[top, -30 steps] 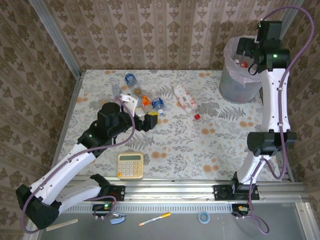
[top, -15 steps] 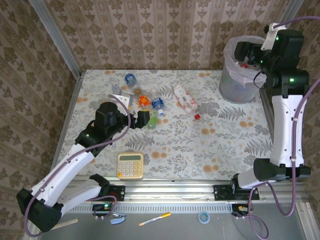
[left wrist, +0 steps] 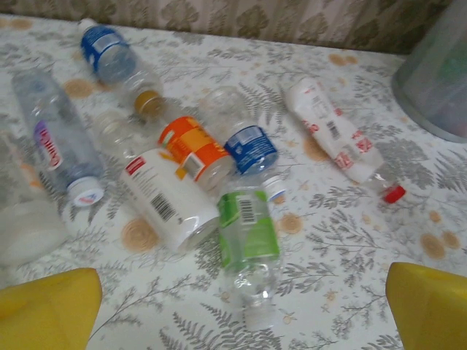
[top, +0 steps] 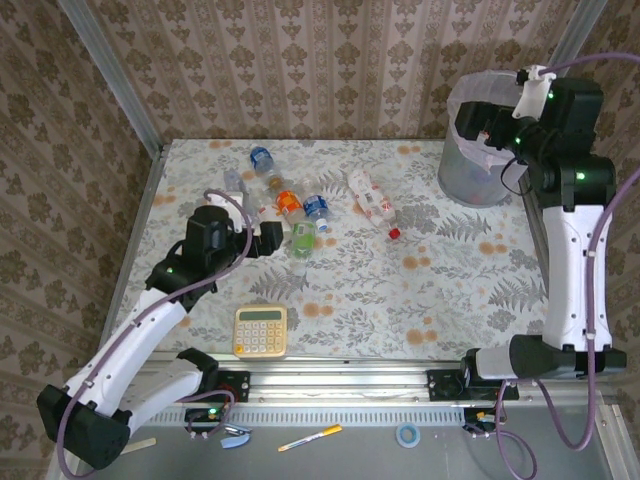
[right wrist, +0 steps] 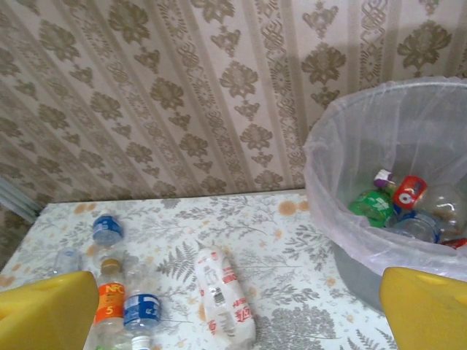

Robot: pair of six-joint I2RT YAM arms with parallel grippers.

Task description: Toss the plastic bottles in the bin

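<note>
My left gripper should next leave the green-labelled bottle and go down onto the clear bottle's near end [left wrist: 29,237], because that end is lower down, past the barcode bottle.
Several plastic bottles [top: 290,205] lie in a cluster at the table's back left. Closest to my left gripper [left wrist: 237,317] is a green-labelled one [left wrist: 248,233], with a white barcode bottle [left wrist: 160,197], an orange-labelled [left wrist: 191,149] and a blue-labelled one [left wrist: 250,148] behind it. A red-labelled bottle [top: 370,195] lies apart on the right. My left gripper [top: 268,238] is open and empty just left of the green bottle [top: 303,238]. My right gripper [top: 488,128] hangs open and empty at the bin [top: 470,170], where more bottles [right wrist: 394,200] lie inside the liner [right wrist: 343,182].
A yellow calculator [top: 261,331] lies near the table's front left. A red cap [top: 394,233] is on the end of the red-labelled bottle. Wallpapered walls close in the back and both sides, and a metal rail [top: 350,378] runs along the front edge.
My left gripper has drawn back to the left, off the green-labelled bottle, which stays on the table. The right arm has swung right and reared up beside the bin.
</note>
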